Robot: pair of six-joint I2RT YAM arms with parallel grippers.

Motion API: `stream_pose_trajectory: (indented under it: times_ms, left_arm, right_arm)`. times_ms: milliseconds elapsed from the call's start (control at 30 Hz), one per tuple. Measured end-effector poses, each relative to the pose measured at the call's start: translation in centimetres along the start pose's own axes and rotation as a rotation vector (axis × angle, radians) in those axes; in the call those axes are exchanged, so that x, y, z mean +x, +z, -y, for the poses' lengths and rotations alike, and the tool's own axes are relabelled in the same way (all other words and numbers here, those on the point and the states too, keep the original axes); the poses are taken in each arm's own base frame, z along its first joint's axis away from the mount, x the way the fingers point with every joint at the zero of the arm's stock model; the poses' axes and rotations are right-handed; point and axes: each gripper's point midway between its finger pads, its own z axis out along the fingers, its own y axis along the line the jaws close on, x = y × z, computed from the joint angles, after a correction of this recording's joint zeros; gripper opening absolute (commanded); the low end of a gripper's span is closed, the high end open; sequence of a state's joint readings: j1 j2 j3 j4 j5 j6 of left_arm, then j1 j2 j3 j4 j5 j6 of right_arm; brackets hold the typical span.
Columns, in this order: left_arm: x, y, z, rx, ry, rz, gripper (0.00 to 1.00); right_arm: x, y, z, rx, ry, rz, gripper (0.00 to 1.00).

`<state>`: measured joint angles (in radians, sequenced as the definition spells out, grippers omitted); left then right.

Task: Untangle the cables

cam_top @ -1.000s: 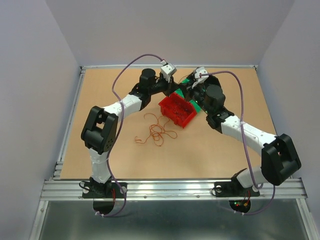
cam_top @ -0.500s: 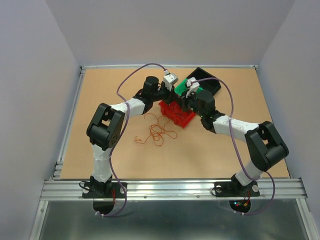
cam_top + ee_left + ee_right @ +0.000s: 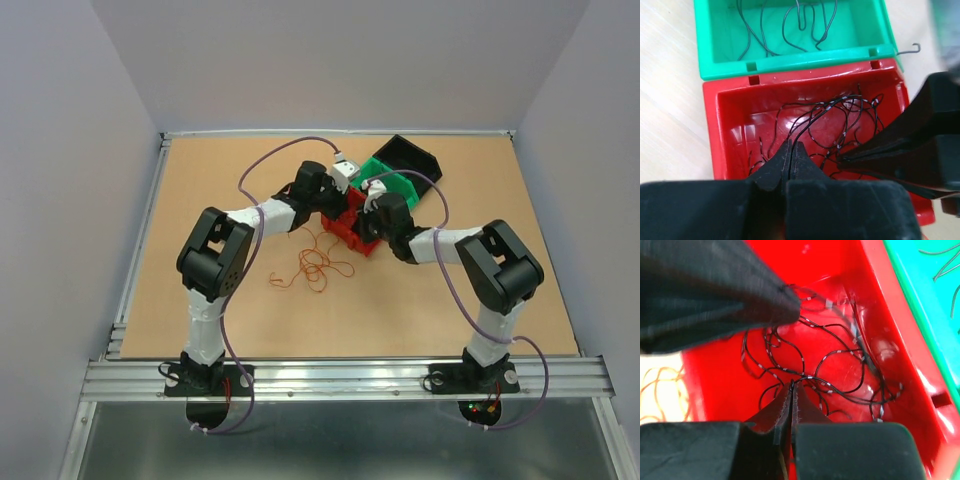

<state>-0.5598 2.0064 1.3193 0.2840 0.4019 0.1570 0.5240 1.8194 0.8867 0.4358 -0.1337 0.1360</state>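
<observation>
My left gripper lowers a little over the red bin next and opens there, since the black wire runs from my left gripper into the tangle.
A tangle of black wires with white stripes lies in the red bin, and shows in the right wrist view too. My left gripper is shut with a black wire running out from between its tips. My right gripper is shut on a black wire loop in the same bin. Both grippers meet over the red bin, left and right. Thin orange-red wires lie loose on the table in front of the bin.
A green bin with a few dark wires touches the red bin's far side. A black bin stands behind it. The orange wires lie just outside the red bin wall.
Both arms have swung inward and lowered their grippers into the red bin. The right arm came down, uncovering the green and black bins.
</observation>
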Motion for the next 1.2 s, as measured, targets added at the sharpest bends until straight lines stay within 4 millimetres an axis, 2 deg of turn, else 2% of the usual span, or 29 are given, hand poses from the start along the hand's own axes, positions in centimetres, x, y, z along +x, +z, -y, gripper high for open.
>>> stream_pose_trajectory:
  times_ms: [167, 200, 233, 267, 367, 500, 567, 633, 700, 900, 1000, 1100, 1133, 1200]
  left_arm:
    - [0.9, 1.0, -0.5, -0.027, 0.008, -0.028, 0.0]
    - [0.9, 1.1, -0.6, -0.028, 0.011, -0.03, 0.0]
    - [0.9, 1.2, -0.9, -0.037, 0.013, -0.032, 0.0]
    - [1.0, 1.2, -1.1, -0.039, 0.014, -0.033, 0.0]
    - [0.9, 1.4, -1.2, -0.043, 0.018, -0.034, 0.0]
    - [1.0, 1.8, -1.2, -0.043, 0.022, -0.036, 0.0]
    - [1.0, 1.9, -1.3, -0.047, 0.022, -0.038, 0.0]
    - [1.1, 1.9, -1.4, -0.051, 0.022, -0.039, 0.0]
    - [1.1, 1.8, -1.4, -0.054, 0.023, -0.04, 0.0]
    - [1.1, 1.8, -1.5, -0.06, 0.024, -0.04, 0.0]
    - [1.1, 1.8, -1.6, -0.06, 0.03, -0.04, 0.0]
    - [1.1, 1.8, -1.6, -0.06, 0.033, -0.04, 0.13]
    - [1.1, 1.8, -1.6, -0.059, 0.036, -0.04, 0.23]
    - [1.0, 1.8, -1.6, -0.059, 0.041, -0.039, 0.32]
  right_arm:
    - [0.2, 1.7, 0.7, 0.033, 0.022, -0.041, 0.02]
    - [0.2, 1.7, 0.7, 0.038, 0.022, -0.044, 0.05]
    - [0.2, 1.6, 0.8, 0.045, 0.022, -0.046, 0.13]
    - [0.2, 1.5, 0.9, 0.05, 0.022, -0.049, 0.17]
    - [-0.6, 0.8, 1.0, 0.064, 0.02, -0.037, 0.26]
    - [-3.8, -1.7, 0.5, 0.074, 0.012, 0.044, 0.3]
    - [-6.9, -3.5, 0.0, 0.074, 0.005, 0.126, 0.33]
    - [-8.7, -4.4, -0.1, 0.081, 0.003, 0.178, 0.33]
    - [-9.6, -4.9, 0.1, 0.102, 0.006, 0.21, 0.33]
    - [-8.4, -5.3, 1.9, 0.176, 0.029, 0.198, 0.34]
    - [-8.5, -5.4, 2.6, 0.194, 0.043, 0.203, 0.36]
    - [-8.5, -5.4, 2.8, 0.197, 0.05, 0.204, 0.36]
    - [-8.4, -5.3, 2.8, 0.195, 0.052, 0.201, 0.36]
    - [-8.0, -4.9, 2.8, 0.189, 0.052, 0.19, 0.36]
